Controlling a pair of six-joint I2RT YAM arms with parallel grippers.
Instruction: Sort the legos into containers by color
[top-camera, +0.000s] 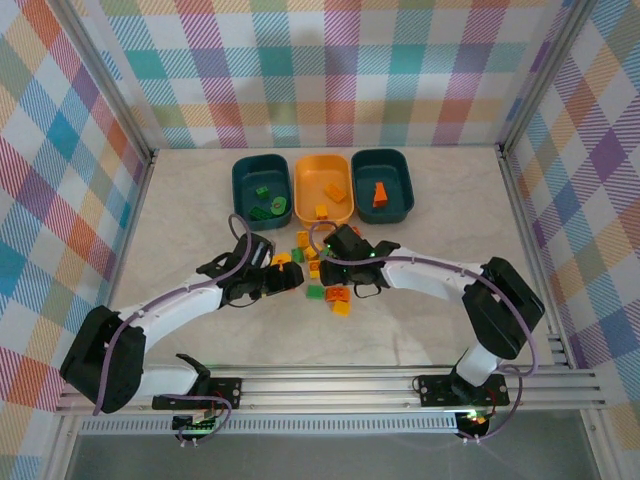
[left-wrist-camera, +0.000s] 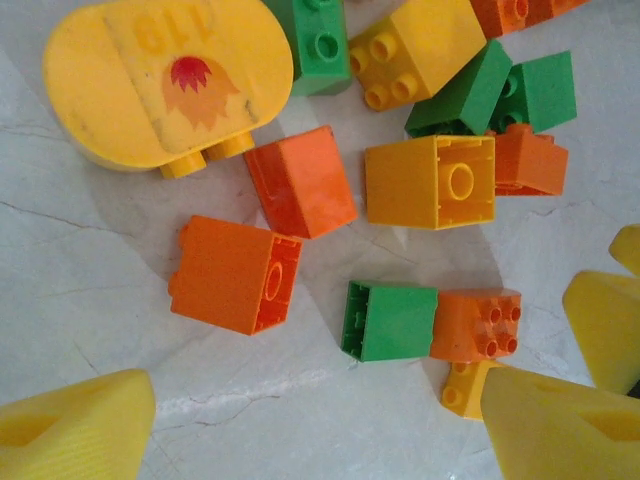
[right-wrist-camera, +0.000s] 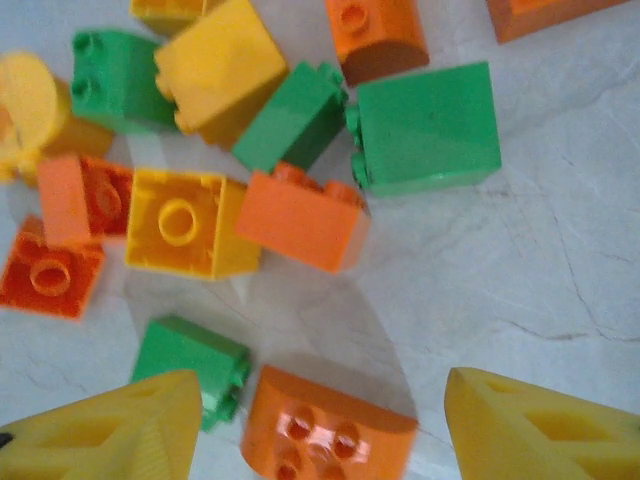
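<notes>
The orange brick between the yellow and green ones lies outward of and below the open fingertips of the robot's right gripper, so the right gripper should move outward and down onto it next.
The legos lie in a loose pile (top-camera: 318, 278) of green, yellow and orange bricks at mid-table, with both grippers at it. My left gripper (left-wrist-camera: 320, 430) is open above bare table; a green brick (left-wrist-camera: 390, 320) and an orange brick (left-wrist-camera: 476, 324) lie just ahead of it, and a small yellow brick (left-wrist-camera: 462, 385) is partly hidden in its view by its right finger. My right gripper (right-wrist-camera: 320, 435) is open above a rounded orange brick (right-wrist-camera: 325, 430) that neither finger touches, with a green brick (right-wrist-camera: 188, 362) by the left finger. The containers stand in a row at the back: teal (top-camera: 240, 180), yellow-orange (top-camera: 305, 175), teal (top-camera: 403, 175).
Green bricks (top-camera: 268, 205) lie in the left teal tub, yellow ones (top-camera: 330, 192) in the middle tub, an orange one (top-camera: 381, 193) in the right tub. A large yellow rounded piece with a red flower (left-wrist-camera: 168, 80) lies at the pile's edge. Checked walls enclose the table.
</notes>
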